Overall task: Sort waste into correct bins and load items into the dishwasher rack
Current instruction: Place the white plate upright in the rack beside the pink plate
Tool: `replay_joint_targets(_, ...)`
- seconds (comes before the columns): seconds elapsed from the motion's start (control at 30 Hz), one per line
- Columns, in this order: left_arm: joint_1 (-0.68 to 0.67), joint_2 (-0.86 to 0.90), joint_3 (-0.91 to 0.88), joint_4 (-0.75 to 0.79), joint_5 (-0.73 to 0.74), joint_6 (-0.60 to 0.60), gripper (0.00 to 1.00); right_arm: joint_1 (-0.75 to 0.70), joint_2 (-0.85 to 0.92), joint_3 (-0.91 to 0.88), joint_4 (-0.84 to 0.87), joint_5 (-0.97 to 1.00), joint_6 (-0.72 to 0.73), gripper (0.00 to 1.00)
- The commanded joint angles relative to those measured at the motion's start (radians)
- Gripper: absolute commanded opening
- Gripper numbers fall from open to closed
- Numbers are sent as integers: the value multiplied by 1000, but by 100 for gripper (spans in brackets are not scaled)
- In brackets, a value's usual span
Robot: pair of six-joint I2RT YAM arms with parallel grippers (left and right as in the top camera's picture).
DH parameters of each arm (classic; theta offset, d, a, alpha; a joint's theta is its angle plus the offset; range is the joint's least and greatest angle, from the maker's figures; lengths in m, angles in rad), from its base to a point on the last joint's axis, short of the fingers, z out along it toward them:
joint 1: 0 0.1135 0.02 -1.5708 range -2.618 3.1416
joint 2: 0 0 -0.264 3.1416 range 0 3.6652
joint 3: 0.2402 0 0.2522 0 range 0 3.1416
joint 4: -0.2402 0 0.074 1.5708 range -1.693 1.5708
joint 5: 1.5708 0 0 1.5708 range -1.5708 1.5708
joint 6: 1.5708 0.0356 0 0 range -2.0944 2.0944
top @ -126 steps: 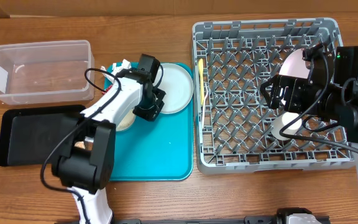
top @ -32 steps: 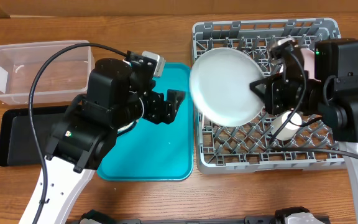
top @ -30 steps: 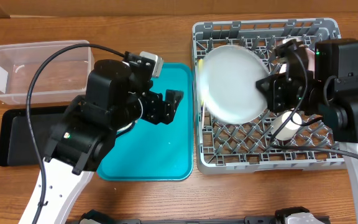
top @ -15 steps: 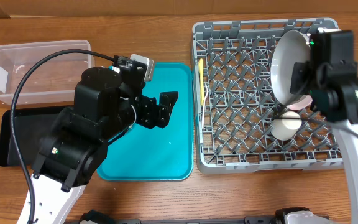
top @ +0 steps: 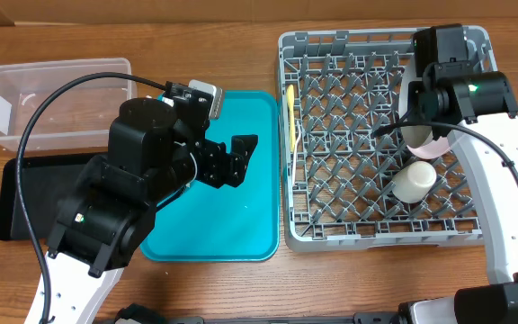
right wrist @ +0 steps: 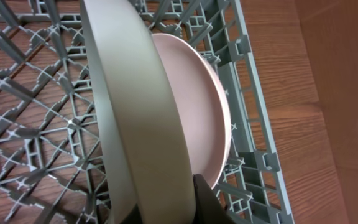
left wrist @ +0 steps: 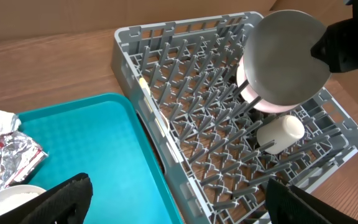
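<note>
My right gripper will lower the pale grey plate (right wrist: 129,124) to put its lower edge among the rack's wires next to the pinkish plate, because it is still above them.
My right gripper (right wrist: 166,211) is shut on the pale grey plate (right wrist: 129,124), holding it on edge over the dishwasher rack (top: 349,216) at its right side. The pinkish plate (right wrist: 197,106) stands upright right behind it. A white cup (top: 415,183) lies in the rack just in front of both plates, and a thin yellow utensil (top: 290,117) lies along the rack's left wall. My left gripper (top: 232,157) hangs open above the teal tray (top: 232,225), nothing between its fingers (left wrist: 67,199). A crumpled foil wrapper (left wrist: 11,162) and a white tissue (left wrist: 5,120) lie on that tray's left part.
A clear tub (top: 57,103) stands at the far left, with the shallow black tray (top: 21,193) in front of it. A white rounded dish edge (left wrist: 8,202) shows at the tray's near-left corner. My left arm covers much of the teal tray from above.
My right arm carried the grey plate from my left gripper to the rack's right side and turned it on edge beside the pinkish plate. The left arm rose high above the tray and its gripper opened.
</note>
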Motion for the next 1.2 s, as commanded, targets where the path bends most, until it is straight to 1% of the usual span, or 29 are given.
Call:
replay_joint_targets(0.0, -5, -8, 10, 0, -8, -3, 92, -2, 6, 0, 8, -48, 2, 4)
replay_joint_targets(0.27, -5, -8, 10, -35, -8, -3, 93, -2, 45, -78, 73, -50, 4, 5)
replay_joint_targets(0.3, -5, -8, 10, -37, -8, -3, 93, -2, 45, -78, 74, -49, 4, 21)
replay_joint_targets(0.33, -5, -8, 10, -40, -8, -3, 93, -2, 44, -77, 74, -49, 4, 43)
replay_joint_targets(0.37, -5, -8, 10, -43, -8, -3, 94, -2, 44, -74, 73, -49, 4, 56)
replay_joint_targets(0.4, -5, -8, 10, -44, -8, -3, 94, -2, 41, -68, 68, -49, 5, 61)
replay_joint_targets(0.5, -5, -8, 10, -43, -8, -3, 95, -1, 16, -28, 34, -54, 57, 68)
replay_joint_targets(0.57, -5, -7, 10, -43, -9, -3, 97, -1, -13, 5, 11, -106, 65, 68)
replay_joint_targets(0.73, -5, -7, 10, -56, -26, -2, 98, -1, -143, 84, -39, -318, 65, 68)
replay_joint_targets(0.77, -5, -7, 10, -62, -34, -2, 99, -1, -173, 90, -40, -365, 64, 72)
replay_joint_targets(0.8, -5, -7, 10, -69, -44, -2, 99, -1, -215, 92, -39, -426, 64, 82)
replay_joint_targets(0.83, -5, -6, 10, -74, -53, -2, 100, -1, -246, 92, -35, -472, 64, 100)
replay_joint_targets(0.9, -5, 1, 10, -90, -69, -3, 100, -1, -306, 92, -31, -566, 64, 100)
replay_joint_targets(0.97, -5, 21, 10, -121, -126, -12, 100, -1, -351, 92, -33, -667, 64, 100)
replay_joint_targets(1.03, -5, 56, 10, -172, -220, -75, 100, -1, -385, 92, -41, -803, 64, 100)
replay_joint_targets(1.1, -5, 113, 10, -239, -313, -188, 100, -1, -409, 92, -56, -970, 64, 100)
replay_joint_targets(1.17, -5, 154, 10, -270, -346, -236, 100, -1, -415, 92, -77, -1027, 64, 100)
